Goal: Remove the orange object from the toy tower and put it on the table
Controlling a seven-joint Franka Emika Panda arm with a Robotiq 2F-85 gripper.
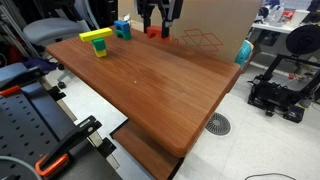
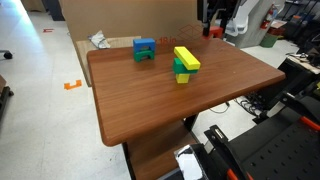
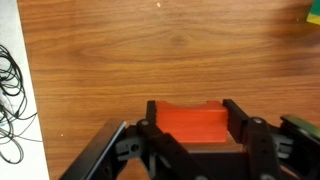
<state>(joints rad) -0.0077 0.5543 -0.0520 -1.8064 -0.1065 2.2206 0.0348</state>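
I will lower my gripper to the open tabletop below next and let go of the orange object there. It still hangs above bare wood, clear of the teal-blue cube (image 1: pixel 122 29).
My gripper (image 3: pixel 190 118) is shut on the orange object (image 3: pixel 190 124), a small orange-red block held between both fingers just over the reddish-brown table (image 3: pixel 120 50). In both exterior views the gripper (image 1: pixel 157 22) (image 2: pixel 212 24) is at the table's far edge with the orange block (image 1: pixel 153 32) (image 2: pixel 208 32) under it. I cannot tell whether the block touches the wood. A blue block (image 1: pixel 122 29) (image 2: pixel 144 49) stands on top of a green block, apart from the gripper.
A yellow block with a green block and a flat yellow bar (image 1: pixel 97 40) (image 2: pixel 184 62) on top stands near the blue block. A cardboard box (image 1: pixel 210 20) is behind the table. Black cables (image 3: pixel 10 90) lie off the table edge. A 3D printer (image 1: pixel 280 85) stands on the floor.
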